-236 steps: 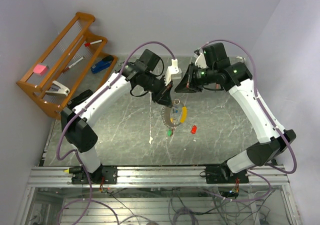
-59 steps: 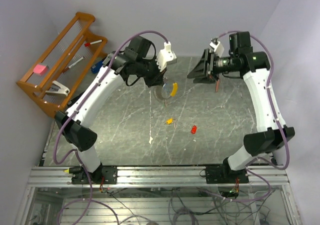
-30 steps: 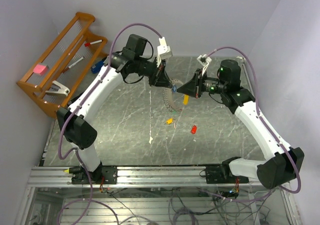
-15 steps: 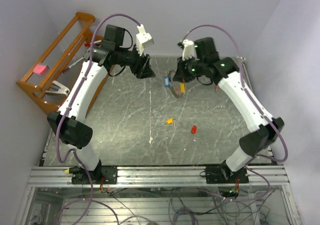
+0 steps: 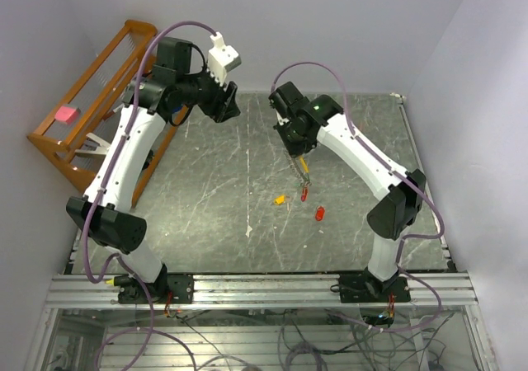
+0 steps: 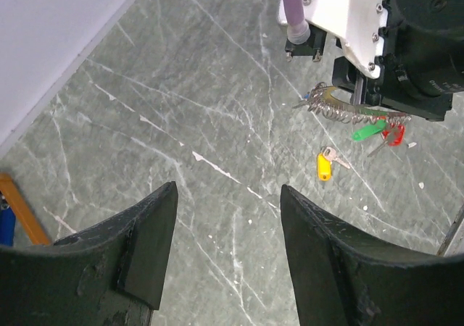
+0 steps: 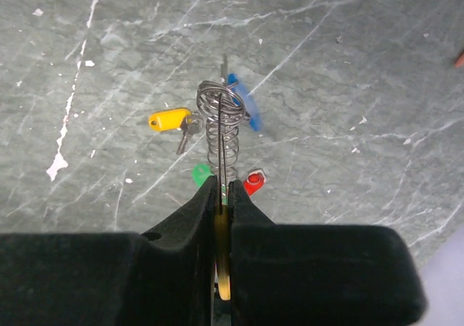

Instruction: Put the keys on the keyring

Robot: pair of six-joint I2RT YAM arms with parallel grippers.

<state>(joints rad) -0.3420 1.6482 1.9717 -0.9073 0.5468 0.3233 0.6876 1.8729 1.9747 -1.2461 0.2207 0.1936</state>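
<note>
Next, my right gripper first moves down and toward the right in the top view, to get the keyring (image 5: 302, 173) with its dangling keys onto empty marble.
My right gripper (image 5: 297, 151) (image 7: 223, 185) is shut on the keyring (image 5: 302, 173) (image 7: 221, 123), a silvery wire coil. Its yellow banana piece (image 7: 222, 268) is pinched between the fingers. A blue key (image 7: 243, 101) hangs blurred at the coil's far end. A green key (image 6: 368, 131) and a red key (image 6: 392, 134) dangle by the ring (image 6: 341, 109). A yellow key (image 5: 280, 199) (image 6: 323, 165) (image 7: 170, 119) lies on the table, as does another red key (image 5: 319, 214). My left gripper (image 5: 226, 107) (image 6: 228, 192) is open and empty, raised at the back left.
A wooden rack (image 5: 107, 91) with a stapler, markers and a pink block stands against the left wall, close to my left arm. A white streak (image 5: 248, 232) marks the grey marble table. The back wall runs just behind both grippers.
My left gripper has opened, let go of the keyring and drawn back to the left. The right gripper has swung over the table with the ring hanging from it.
</note>
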